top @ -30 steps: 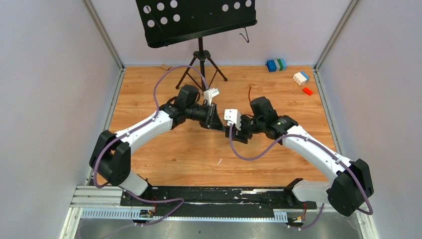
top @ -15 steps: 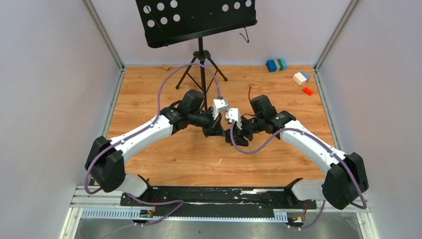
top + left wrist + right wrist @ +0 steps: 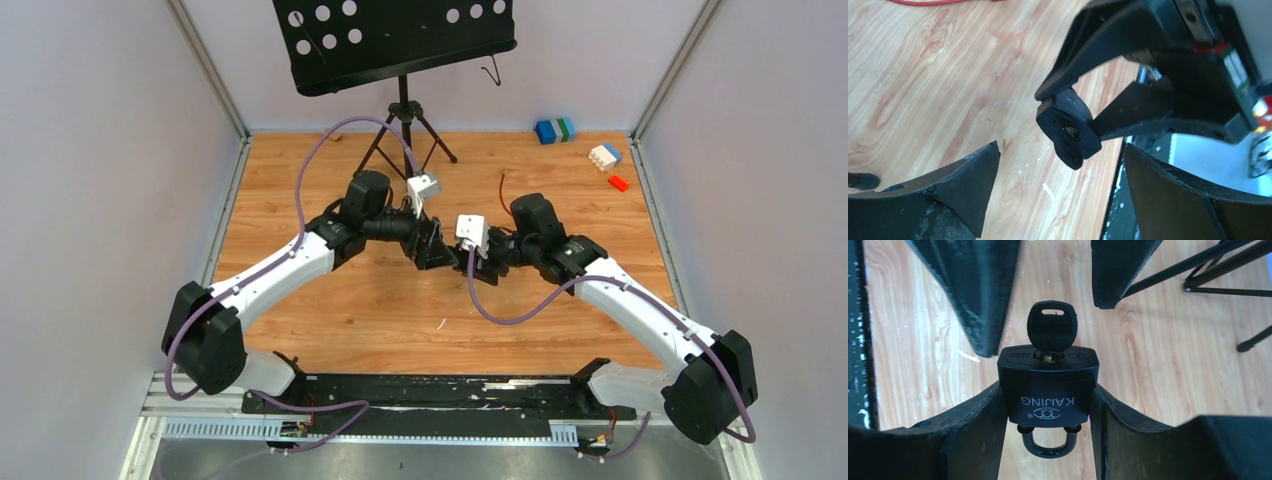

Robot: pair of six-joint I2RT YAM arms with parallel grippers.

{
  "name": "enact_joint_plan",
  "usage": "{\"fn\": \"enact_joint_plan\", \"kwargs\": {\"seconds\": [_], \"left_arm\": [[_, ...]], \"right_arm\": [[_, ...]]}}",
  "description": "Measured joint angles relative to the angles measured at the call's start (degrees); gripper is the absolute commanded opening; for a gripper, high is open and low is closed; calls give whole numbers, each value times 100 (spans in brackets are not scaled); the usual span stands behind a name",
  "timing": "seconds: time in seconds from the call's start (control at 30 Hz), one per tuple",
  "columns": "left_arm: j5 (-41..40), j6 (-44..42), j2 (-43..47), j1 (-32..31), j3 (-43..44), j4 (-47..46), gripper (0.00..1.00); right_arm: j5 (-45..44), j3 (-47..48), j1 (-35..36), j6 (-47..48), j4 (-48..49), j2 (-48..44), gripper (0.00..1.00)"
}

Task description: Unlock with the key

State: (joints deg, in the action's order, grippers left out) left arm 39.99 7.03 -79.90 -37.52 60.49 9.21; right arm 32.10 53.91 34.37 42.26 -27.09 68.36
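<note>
I will next turn my left gripper and bring it toward the right in the top view, past the key (image 3: 1051, 329) and onto the broad sides of the padlock, which my right gripper leaves free.
A black padlock (image 3: 1048, 385) marked KAIJING is clamped between the fingers of my right gripper (image 3: 1048, 390), above the wooden table. Its shackle (image 3: 1045, 444) points toward the wrist, and both legs sit in the body. The black-headed key (image 3: 1051, 329) stands in the keyhole on the far face. My left gripper (image 3: 1062, 146) is open, with a finger (image 3: 955, 187) on each side of the key (image 3: 1068, 132), and it touches nothing. In the top view the two grippers meet nose to nose, left (image 3: 437, 256) and right (image 3: 478, 264); the lock is barely visible there.
A black music stand on a tripod (image 3: 404, 112) stands just behind the grippers. Toy blocks lie at the back right: blue-green (image 3: 555, 130), white (image 3: 604, 155), red (image 3: 618, 183). A red cable (image 3: 503, 190) lies on the table. A black rail (image 3: 440, 392) runs along the near edge.
My left gripper closed at the key and has now opened wide, leaving the key in the lock. The left wrist has rolled. The right gripper keeps its hold on the padlock.
</note>
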Motion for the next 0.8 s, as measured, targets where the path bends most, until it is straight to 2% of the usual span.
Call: {"fn": "enact_joint_plan", "kwargs": {"seconds": [0.2,0.47,0.7,0.8], "left_arm": [[313,1399,-549,153,186,-544,95],[452,2387,-1088,129,214,-817,82],[566,2870,-1506,68,356,-1078,57],[715,3003,-1609,17,404,-1169,39]], "right_arm": [[-437,-111,120,-2,275,-20,0],[-662,-160,125,-9,352,-24,0],[-673,-160,125,-24,396,-24,0],[-734,-160,125,-28,365,-20,3]]}}
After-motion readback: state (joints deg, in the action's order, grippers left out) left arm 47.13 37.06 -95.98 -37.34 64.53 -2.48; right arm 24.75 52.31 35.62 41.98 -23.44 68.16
